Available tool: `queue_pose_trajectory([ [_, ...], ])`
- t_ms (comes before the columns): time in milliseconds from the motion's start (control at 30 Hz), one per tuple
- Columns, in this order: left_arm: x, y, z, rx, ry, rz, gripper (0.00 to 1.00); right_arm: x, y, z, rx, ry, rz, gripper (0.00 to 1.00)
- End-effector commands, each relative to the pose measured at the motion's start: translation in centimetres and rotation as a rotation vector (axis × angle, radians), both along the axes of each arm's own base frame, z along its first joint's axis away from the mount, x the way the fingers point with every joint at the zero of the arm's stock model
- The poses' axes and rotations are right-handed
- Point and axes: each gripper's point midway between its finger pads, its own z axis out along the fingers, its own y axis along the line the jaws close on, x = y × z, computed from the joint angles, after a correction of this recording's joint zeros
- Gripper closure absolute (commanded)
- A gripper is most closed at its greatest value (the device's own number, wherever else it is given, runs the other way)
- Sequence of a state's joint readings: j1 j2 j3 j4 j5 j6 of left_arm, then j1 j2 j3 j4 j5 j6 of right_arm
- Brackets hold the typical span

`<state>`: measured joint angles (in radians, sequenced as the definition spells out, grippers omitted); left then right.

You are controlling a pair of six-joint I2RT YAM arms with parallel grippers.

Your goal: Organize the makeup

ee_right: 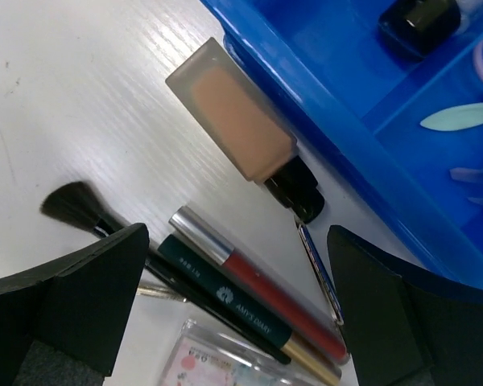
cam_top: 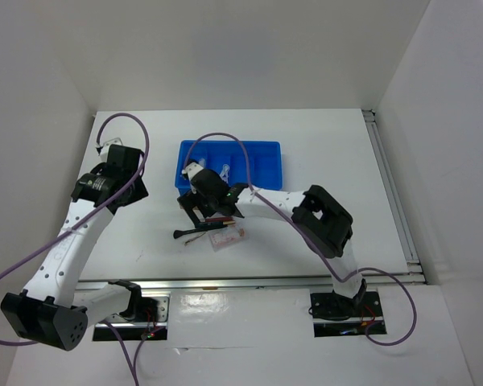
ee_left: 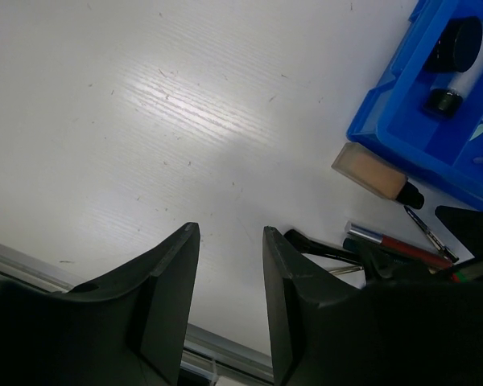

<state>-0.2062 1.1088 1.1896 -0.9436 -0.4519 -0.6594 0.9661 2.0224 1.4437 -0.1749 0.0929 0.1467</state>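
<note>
My right gripper should lower its fingers around the black cap next, because the tan bottle's narrow end points between the open fingers.
The makeup lies in a loose pile just in front of the blue tray (ee_right: 362, 121). It holds a tan bottle with a black cap (ee_right: 233, 112), a red tube with a silver cap (ee_right: 258, 281), a dark green tube with a gold end (ee_right: 233, 310), a black-tipped brush (ee_right: 74, 205), a slim silver metal tool (ee_right: 318, 269) and a pinkish clear packet (ee_right: 213, 362). My right gripper (ee_right: 237, 241) is open and hovers over the tubes, empty. My left gripper (ee_left: 229, 229) is open and empty over bare table, left of the pile. The brush (cam_top: 185, 233) and the packet (cam_top: 228, 237) also show from above.
The tray (cam_top: 266, 173) holds a white tube with a black cap (ee_left: 459, 80), a mint piece (ee_right: 459, 117) and pale lilac pieces (ee_right: 475, 173). A metal rail (cam_top: 266, 281) runs along the table's near edge. White walls stand on three sides.
</note>
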Motion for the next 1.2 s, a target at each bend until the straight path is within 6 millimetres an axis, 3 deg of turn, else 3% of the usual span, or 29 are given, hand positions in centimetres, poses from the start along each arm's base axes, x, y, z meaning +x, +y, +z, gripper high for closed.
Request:
queue_pose_trajectory([
  [0,-0.3,0.6,0.7,0.01,-0.024,0.022,0.49,1.7,2.3,2.0,0.061,-0.074,0.023,0.0],
  [433,-0.1,0.6,0.8,0.014,-0.03,0.016,0.49,2.9,2.6,-0.7,0.027,-0.099,0.004,0.0],
  [533,0.0,0.4,0.9,0.005,-0.037,0.01,0.49,2.7,3.0,-0.5,0.04,-0.096,0.029,0.02],
  [700,0.3,0.2,0.7,-0.002,-0.036,0.004,0.49,1.6,3.7,-1.2,0.034,-0.092,0.063,0.09],
  [967,0.2,0.2,0.4,0.006,-0.024,-0.002,0.49,-0.1,4.8,-1.3,0.02,-0.108,0.135,0.34],
  [1167,0.0,0.4,0.3,0.013,-0.026,0.003,0.49,-0.1,5.0,-2.7,-0.011,-0.12,0.141,0.34],
])
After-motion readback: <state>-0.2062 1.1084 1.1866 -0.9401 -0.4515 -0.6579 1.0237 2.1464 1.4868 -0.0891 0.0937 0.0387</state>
